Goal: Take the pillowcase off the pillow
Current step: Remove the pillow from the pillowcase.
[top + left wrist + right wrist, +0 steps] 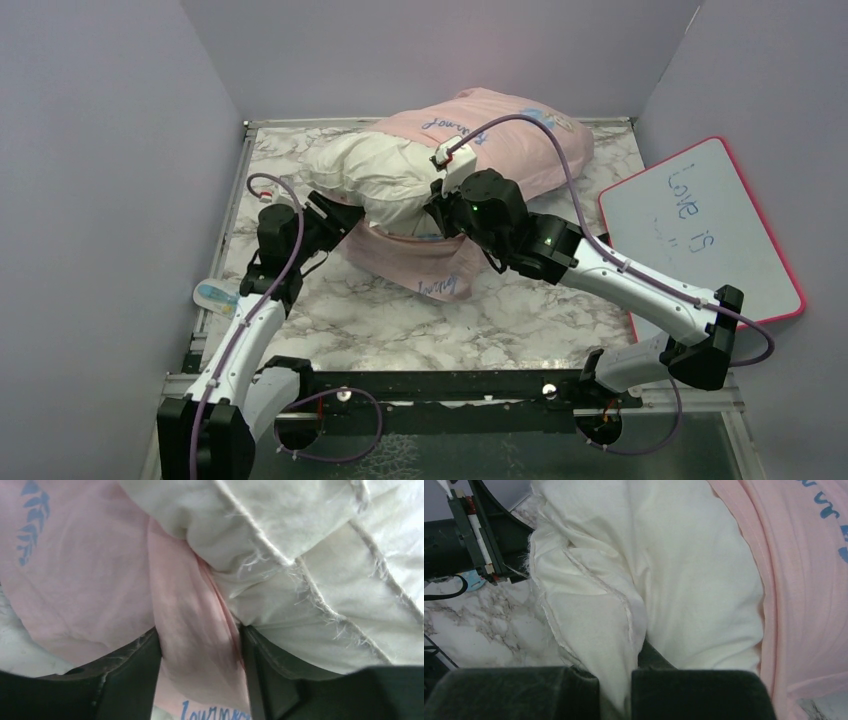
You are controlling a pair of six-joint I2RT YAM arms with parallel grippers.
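I will pull my right gripper back over the lower flap and let go of the bunched fold, because much of the white pillow is still inside the pink pillowcase.
The pale pink pillowcase with blue cursive writing lies at the back middle of the marble table. The white pillow bulges out of its left open end. My left gripper is closing on a fold of the pink pillowcase at its lower opening edge. My right gripper is shut on a bunched fold of the white pillow, with the pillowcase to its right. A lower flap of the pillowcase hangs toward the front.
A pink-framed whiteboard with writing leans at the right wall. A small pale blue object lies at the table's left edge. Grey walls close the table on three sides.
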